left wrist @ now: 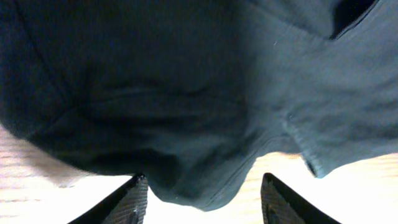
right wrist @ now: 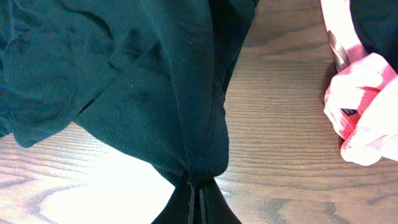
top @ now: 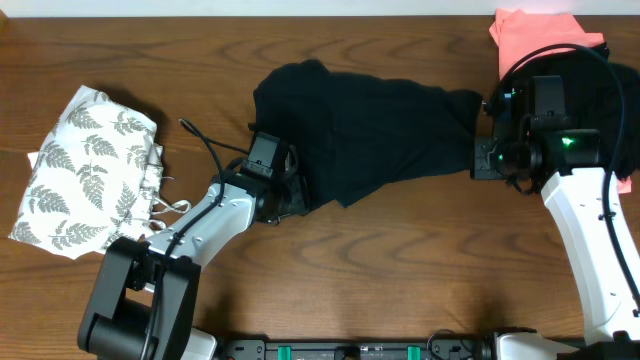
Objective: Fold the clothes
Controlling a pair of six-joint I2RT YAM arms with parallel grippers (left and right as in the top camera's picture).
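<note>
Next, my left gripper eases slightly further onto that sagging bit of hem (left wrist: pixel 200 191) and closes, since the shirt's near hem already sags between the open fingers.
A black T-shirt (top: pixel 370 130) lies crumpled across the middle of the table. My left gripper (top: pixel 290 195) is at its lower left edge. In the left wrist view this gripper (left wrist: pixel 204 186) is open, and the shirt's hem (left wrist: pixel 211 186) sags between the fingertips (left wrist: pixel 138 186) without being pinched. My right gripper (top: pixel 480 152) is at the shirt's right end. In the right wrist view it (right wrist: pixel 194 186) is shut on a bunched fold of the black fabric (right wrist: pixel 143 81), which stretches away from the jaws.
A white fern-print garment (top: pixel 85 170) lies folded at the left. A coral-pink top (top: pixel 540 35) sits at the back right and shows as a pink fold (right wrist: pixel 364 106) beside the right arm. More dark cloth (top: pixel 625 110) lies at the right edge.
</note>
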